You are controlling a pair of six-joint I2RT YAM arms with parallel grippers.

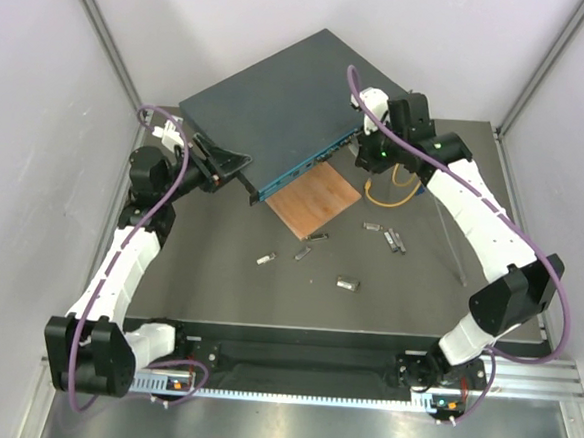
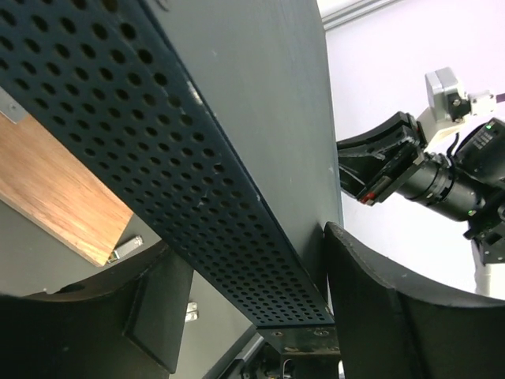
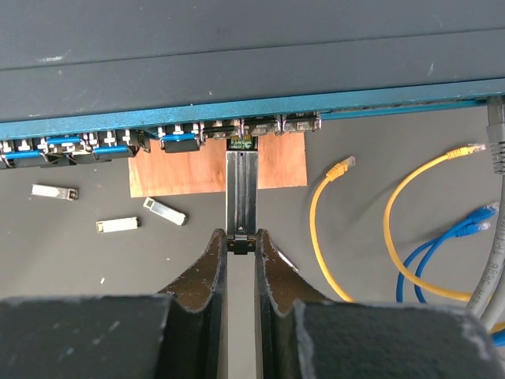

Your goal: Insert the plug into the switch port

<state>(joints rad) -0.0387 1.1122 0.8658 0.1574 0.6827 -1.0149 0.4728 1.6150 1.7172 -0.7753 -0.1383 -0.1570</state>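
Observation:
My right gripper pushes the plug straight in toward the socket in the switch's teal side (image 1: 348,143) (image 3: 237,118) next and releases it, as most of its metal body still shows outside.
The switch (image 1: 270,107) is a flat dark box lying diagonally, with its teal socket face (image 3: 237,118) towards the wooden square. My right gripper (image 3: 241,241) is shut on the plug (image 3: 241,189), a slim metal module. The plug's front end sits at the mouth of a socket in the row (image 3: 242,144). My left gripper (image 2: 252,245) straddles the switch's perforated side (image 2: 158,142) at its near left corner. One finger (image 2: 371,284) lies against the top face. The other finger (image 2: 118,316) stands a little apart below. In the top view the left gripper (image 1: 237,170) is at that corner.
A thin wooden square (image 1: 313,200) lies under the switch's front edge. Several loose metal modules (image 1: 346,282) are scattered on the dark mat. Yellow cables (image 3: 316,213) and blue cables (image 3: 442,253) lie right of the plug, and a grey cable (image 3: 495,142) hangs at the far right.

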